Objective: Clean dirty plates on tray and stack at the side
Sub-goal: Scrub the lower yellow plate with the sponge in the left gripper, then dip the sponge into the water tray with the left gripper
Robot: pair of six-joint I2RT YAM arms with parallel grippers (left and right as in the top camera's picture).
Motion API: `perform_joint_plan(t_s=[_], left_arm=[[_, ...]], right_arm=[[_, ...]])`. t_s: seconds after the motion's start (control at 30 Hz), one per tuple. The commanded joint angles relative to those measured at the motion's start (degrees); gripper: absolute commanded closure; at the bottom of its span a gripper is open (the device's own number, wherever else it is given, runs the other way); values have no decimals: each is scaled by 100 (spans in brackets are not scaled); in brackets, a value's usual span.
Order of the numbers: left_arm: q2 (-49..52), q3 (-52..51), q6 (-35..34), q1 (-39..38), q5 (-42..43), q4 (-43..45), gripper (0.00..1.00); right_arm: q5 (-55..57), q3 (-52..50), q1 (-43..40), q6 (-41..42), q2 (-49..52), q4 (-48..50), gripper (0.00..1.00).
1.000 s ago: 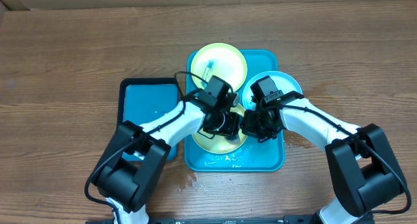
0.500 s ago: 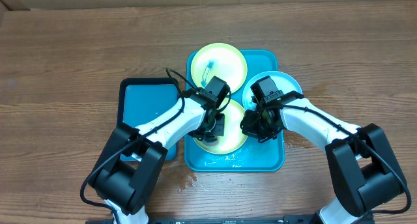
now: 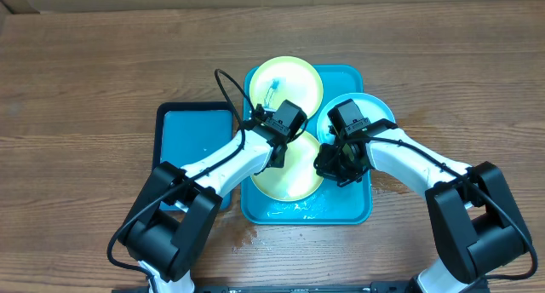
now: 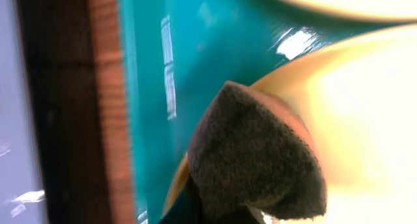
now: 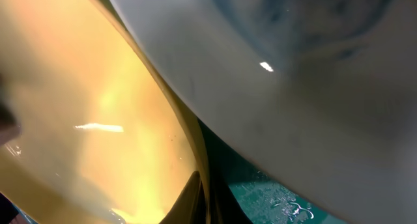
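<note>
The black-rimmed tray (image 4: pixel 13 146) is to the left of my left gripper in the overhead view, so next my gripper will lift clear, move over it and release the sponge (image 4: pixel 257 159) from above.
The turquoise tray (image 3: pixel 358 209) holds two yellow-green plates. The far one (image 3: pixel 285 82) has a blue-green smear. The near one (image 3: pixel 294 178) looks pale and wet. The light blue plate (image 3: pixel 370 110) leans on the tray's right rim. My left gripper (image 3: pixel 274 155) is shut on a dark sponge (image 4: pixel 257 159) pressed at the near plate's (image 4: pixel 371 113) back-left edge. My right gripper (image 3: pixel 328 167) is shut on that plate's right rim (image 5: pixel 98 107), one finger on each side (image 5: pixel 207 196). The blue plate's upper face shows just beside it.
A smaller black-rimmed blue tray (image 3: pixel 194 131) lies against the turquoise tray's left side; its rim shows in the left wrist view (image 4: pixel 52 107). Water drops lie on the turquoise tray floor (image 5: pixel 280 201) and on the wood table (image 3: pixel 247 235) in front.
My left gripper slid the sponge from the near plate's middle to its back-left edge. The right gripper and the plates have stayed put.
</note>
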Motion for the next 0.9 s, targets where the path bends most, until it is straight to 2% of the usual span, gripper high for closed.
perform_joint_plan(t_s=[0.0, 0.07, 0.13, 0.27, 0.43, 0.53, 0.73, 0.87], left_arm=[[131, -74, 0, 116, 1338, 411, 96], [153, -79, -17, 74, 2420, 787, 96], [232, -79, -203, -7, 2959, 1093, 96], [522, -79, -361, -160, 3152, 1266, 93], [590, -42, -339, 24, 3477, 1038, 96], [466, 59, -341, 254, 3010, 590, 96], [129, 247, -356, 608, 929, -778, 96], [-168, 269, -295, 636, 717, -1338, 96]], right_arm=[[627, -181, -63, -42, 212, -151, 96], [629, -181, -63, -42, 212, -151, 96], [632, -181, -63, -39, 212, -151, 96], [647, -181, -63, -42, 212, -153, 96], [647, -181, -63, -66, 212, -155, 96], [647, -181, -63, -81, 212, -155, 96], [647, -181, -63, -81, 212, -153, 96], [647, -181, -63, -81, 212, -157, 96]])
